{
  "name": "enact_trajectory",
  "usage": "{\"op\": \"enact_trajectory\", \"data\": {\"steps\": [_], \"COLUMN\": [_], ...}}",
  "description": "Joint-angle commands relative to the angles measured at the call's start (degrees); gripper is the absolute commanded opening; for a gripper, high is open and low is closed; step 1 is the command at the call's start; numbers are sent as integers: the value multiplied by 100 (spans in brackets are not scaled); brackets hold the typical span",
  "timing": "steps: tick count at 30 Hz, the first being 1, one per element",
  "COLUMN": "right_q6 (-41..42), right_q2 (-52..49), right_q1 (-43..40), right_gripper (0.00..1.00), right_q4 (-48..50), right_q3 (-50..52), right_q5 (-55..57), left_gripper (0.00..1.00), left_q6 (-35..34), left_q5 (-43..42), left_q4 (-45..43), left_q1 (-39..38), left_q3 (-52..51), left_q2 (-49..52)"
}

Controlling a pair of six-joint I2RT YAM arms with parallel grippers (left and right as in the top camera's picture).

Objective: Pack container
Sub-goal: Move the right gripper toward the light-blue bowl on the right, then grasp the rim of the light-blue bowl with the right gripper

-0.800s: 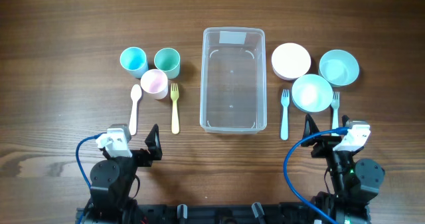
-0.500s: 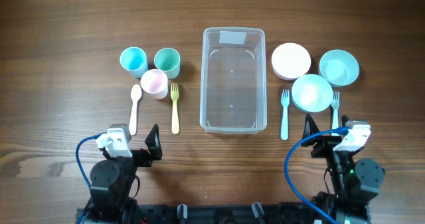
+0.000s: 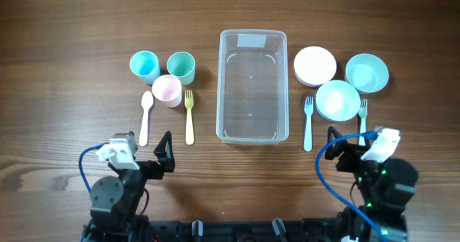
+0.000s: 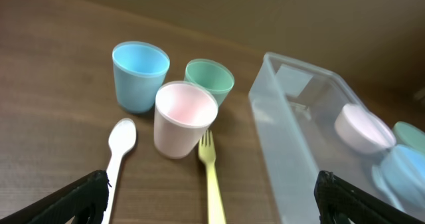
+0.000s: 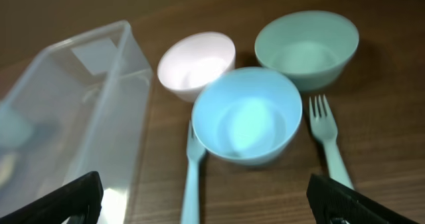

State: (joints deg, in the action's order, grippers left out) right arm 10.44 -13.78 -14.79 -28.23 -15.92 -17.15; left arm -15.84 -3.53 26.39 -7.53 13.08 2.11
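My right gripper should next reach outward, then go down astride the rim of the light blue bowl (image 3: pixel 338 100) beside the teal bowl (image 3: pixel 366 72), as the bowl is open upward and lies outward of my gripper and below it.
The clear plastic container (image 3: pixel 252 85) stands empty mid-table; it also shows in the left wrist view (image 4: pixel 312 137) and the right wrist view (image 5: pixel 73 111). Left of it are a blue cup (image 3: pixel 144 66), a green cup (image 3: pixel 181 67), a pink cup (image 3: pixel 167 90), a white spoon (image 3: pixel 145 117) and a yellow fork (image 3: pixel 190 116). Right of it are a pink bowl (image 3: pixel 315 64), a teal bowl (image 3: pixel 366 72), a light blue bowl (image 3: pixel 338 100) and two light blue forks (image 3: pixel 308 122). My left gripper (image 3: pixel 147 154) and right gripper (image 3: pixel 352 150) are open and empty, near the front edge.
The wooden table (image 3: pixel 72 127) carries everything. Blue cables loop from both arm bases at the front edge.
Both arms have shifted slightly at the front edge; the left gripper is a little higher and the right one a little lower. No object has moved.
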Motion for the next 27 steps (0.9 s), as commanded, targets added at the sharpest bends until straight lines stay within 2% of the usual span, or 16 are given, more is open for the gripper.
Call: {"op": "enact_trajectory", "data": {"steps": [1,4,7,12,16,19,22,25,27], "right_q6": [-144,-155,-476,-758,-1375,-1338,-1318,-811,-778], "right_q2": [-994,-2455,-3672,-5786,-6686,-7197,-7882,-8526,-8907], "right_q1": [31,31,31,31,31,31,31,31,31], "right_gripper": [100,100,100,100,100,100,100,100,99], "right_q4": [-361,-1204,-1982,-3285,-3593,-3539,-3543,-3707,-3689], "right_q3": [-1375,-2918,-4148,-6380,-6817,-6817,-6806,-6710,-6522], "right_q5": [-92,-90,-85,306,468,466,647,1296,1266], "left_gripper": [100,100,100,100,100,100,100,100,100], "left_q6": [-92,-87,341,535,531,511,511,511,511], "left_q5": [90,590,623,748,678,485,487,487,487], "left_q4": [-46,28,256,1331,1893,2048,2083,2083,2083], "left_q1": [37,37,37,304,730,981,1049,1049,1049], "left_q3": [848,2028,3333,5532,6293,6312,6310,6310,6310], "left_q2": [835,2273,3731,6352,7622,8102,8382,8428,8428]}}
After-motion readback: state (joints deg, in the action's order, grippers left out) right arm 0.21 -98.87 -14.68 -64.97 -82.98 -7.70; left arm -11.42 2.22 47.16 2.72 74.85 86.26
